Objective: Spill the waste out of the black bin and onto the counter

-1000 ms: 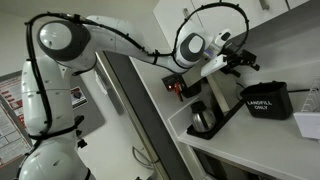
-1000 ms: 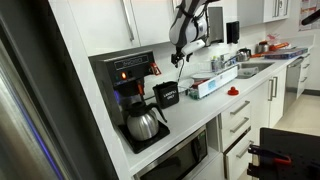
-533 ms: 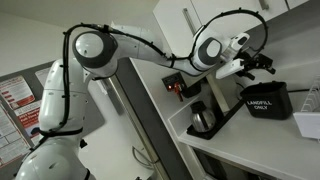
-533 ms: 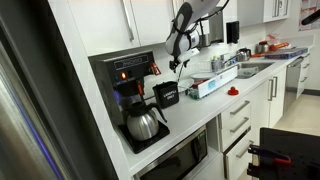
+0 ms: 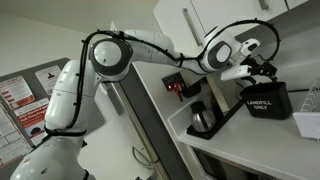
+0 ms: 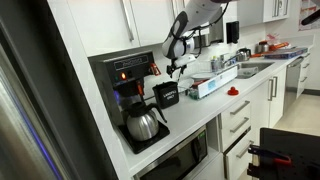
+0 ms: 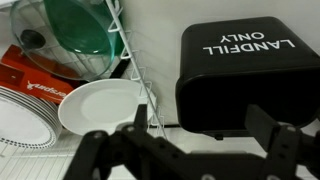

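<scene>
My gripper moves down to the black bin's rim (image 5: 284, 87) (image 7: 181, 104) on the bin's side by the dish rack next.
The black bin (image 5: 266, 100) with white "LANDFILL ONLY" lettering stands on the white counter (image 5: 228, 137) beside the coffee machine. It shows in both exterior views, in one of them small (image 6: 167, 94). In the wrist view the bin (image 7: 250, 75) fills the upper right, its lettering upside down. My gripper (image 5: 262, 72) hovers just above and beside the bin; it also shows in an exterior view (image 6: 172, 68). In the wrist view its fingers (image 7: 190, 152) are spread wide and hold nothing, and the bin's near edge lies between them. The waste is not visible.
A coffee machine (image 6: 125, 80) with a stainless steel pot (image 6: 143, 124) stands next to the bin. A wire dish rack (image 7: 125, 60) holds white plates (image 7: 100, 105) and a green bowl (image 7: 80, 25). A white container (image 5: 308, 123) sits beyond the bin. Cabinets hang above.
My arm has stretched further along the counter. The gripper has moved from short of the bin to right over it and come lower. The bin has not moved.
</scene>
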{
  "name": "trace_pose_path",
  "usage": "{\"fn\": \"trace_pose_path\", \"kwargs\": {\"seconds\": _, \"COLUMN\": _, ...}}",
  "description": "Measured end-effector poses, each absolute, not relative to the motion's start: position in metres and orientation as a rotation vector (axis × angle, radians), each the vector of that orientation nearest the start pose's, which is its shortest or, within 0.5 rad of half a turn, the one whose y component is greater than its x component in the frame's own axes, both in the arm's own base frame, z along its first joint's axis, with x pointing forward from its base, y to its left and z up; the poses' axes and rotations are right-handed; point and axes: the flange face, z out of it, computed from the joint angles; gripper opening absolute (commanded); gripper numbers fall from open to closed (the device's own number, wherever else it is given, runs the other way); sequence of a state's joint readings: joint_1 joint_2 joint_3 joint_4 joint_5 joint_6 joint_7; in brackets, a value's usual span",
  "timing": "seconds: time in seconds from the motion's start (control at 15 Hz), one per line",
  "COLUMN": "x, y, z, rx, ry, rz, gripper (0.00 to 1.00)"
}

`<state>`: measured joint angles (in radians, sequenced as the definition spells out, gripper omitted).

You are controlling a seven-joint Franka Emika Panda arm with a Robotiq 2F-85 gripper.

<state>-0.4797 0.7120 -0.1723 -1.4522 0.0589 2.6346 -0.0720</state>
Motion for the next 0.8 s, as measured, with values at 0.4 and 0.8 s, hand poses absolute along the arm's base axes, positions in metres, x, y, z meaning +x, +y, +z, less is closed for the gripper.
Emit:
{"fn": "trace_pose_path", "kwargs": {"seconds": 0.4, "x": 0.624, "y": -0.441, "z": 0.303, "rx": -3.173, "ry": 0.903, "rz": -0.684, "gripper": 1.00}}
{"fn": "trace_pose_path", "kwargs": {"seconds": 0.8, "x": 0.637, "y": -0.451, "z": 0.277, "rx": -3.108, "ry": 1.011, "rz": -0.705, "gripper": 1.00}}
